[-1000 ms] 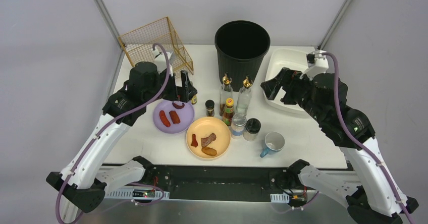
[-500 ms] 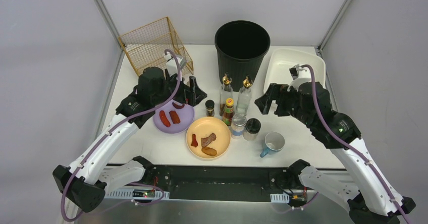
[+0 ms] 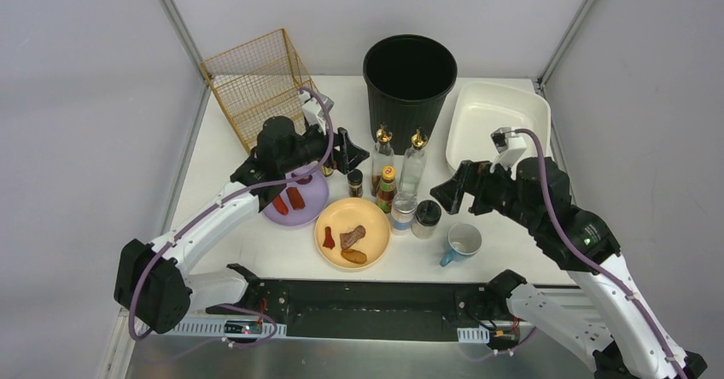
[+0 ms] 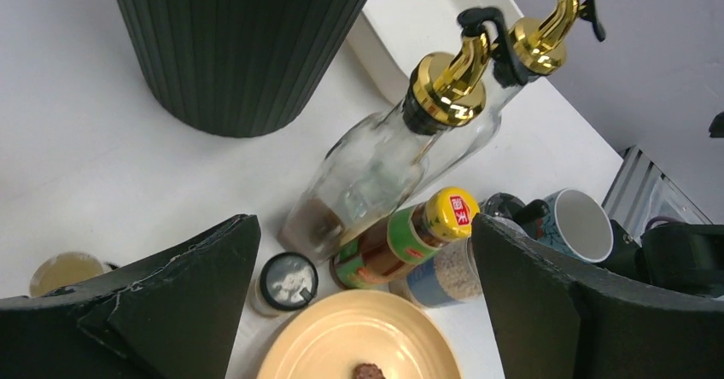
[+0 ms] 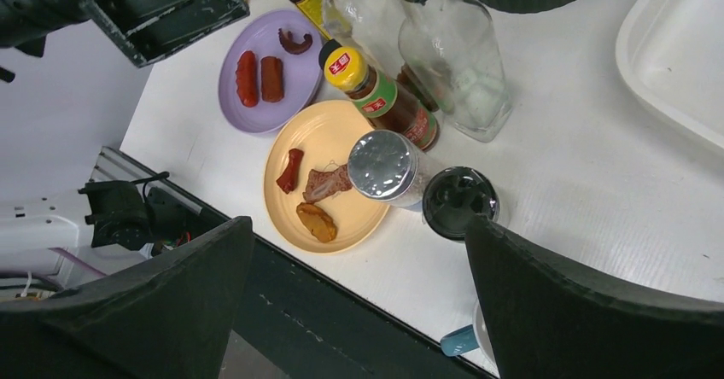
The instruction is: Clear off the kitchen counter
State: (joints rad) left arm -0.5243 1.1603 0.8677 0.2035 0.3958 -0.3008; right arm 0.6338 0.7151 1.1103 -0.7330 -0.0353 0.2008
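Observation:
I will next move my left gripper to the right in the top view, onto the nearer glass bottle's neck below the spout (image 3: 382, 144) (image 4: 411, 128), because the sauce bottle crowds the body of that glass bottle.
The white kitchen counter (image 3: 230, 247) carries a purple plate (image 3: 309, 201) with sausages and a yellow plate (image 3: 373, 225) with food pieces. By them stand two gold-spouted glass bottles (image 3: 382, 154), a yellow-capped sauce bottle (image 3: 387, 188), a small spice jar (image 3: 354, 182), a silver-lidded jar (image 3: 402, 212), a dark-lidded jar (image 3: 425, 218) and a blue mug (image 3: 463, 242). My left gripper (image 3: 350, 150) is open and empty, just left of the bottles, above the spice jar (image 4: 286, 282). My right gripper (image 3: 450, 193) is open and empty, hovering right of the dark-lidded jar (image 5: 461, 201).
A black ribbed bin (image 3: 409, 76) stands at the back centre, a wire basket (image 3: 260, 76) at the back left and a white tub (image 3: 495, 119) at the back right. A black rail (image 3: 367, 298) runs along the counter's front edge.
My left gripper moved right from over the purple plate toward the bottles. My right gripper moved from over the tub forward and left toward the jars and mug.

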